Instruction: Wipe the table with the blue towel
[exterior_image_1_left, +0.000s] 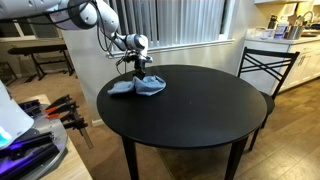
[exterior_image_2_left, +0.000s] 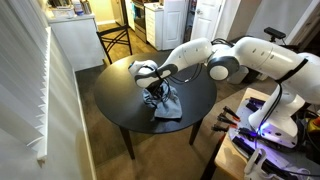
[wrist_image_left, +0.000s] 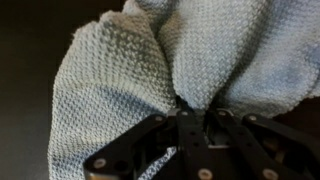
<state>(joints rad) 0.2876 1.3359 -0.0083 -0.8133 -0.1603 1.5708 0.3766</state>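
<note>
I have to move the towel (exterior_image_1_left: 140, 86) next. My gripper will drag it a little toward the black chair.
The blue towel (exterior_image_1_left: 140, 86) lies bunched on the round black table (exterior_image_1_left: 200, 110) near its far left edge; it also shows in an exterior view (exterior_image_2_left: 166, 103) and fills the wrist view (wrist_image_left: 150, 60). My gripper (exterior_image_1_left: 140, 70) stands over the towel, pointing down, and is shut on a pinched fold of it. In an exterior view the gripper (exterior_image_2_left: 155, 88) sits at the towel's upper edge. In the wrist view the jaws (wrist_image_left: 195, 110) clamp the cloth between them, and part of the towel hangs raised from the table.
A black chair (exterior_image_1_left: 262, 66) stands at the table's far right side, also seen in an exterior view (exterior_image_2_left: 113, 40). Window blinds (exterior_image_1_left: 180, 22) are behind the table. A bench with clamps and tools (exterior_image_1_left: 55, 110) is beside the table.
</note>
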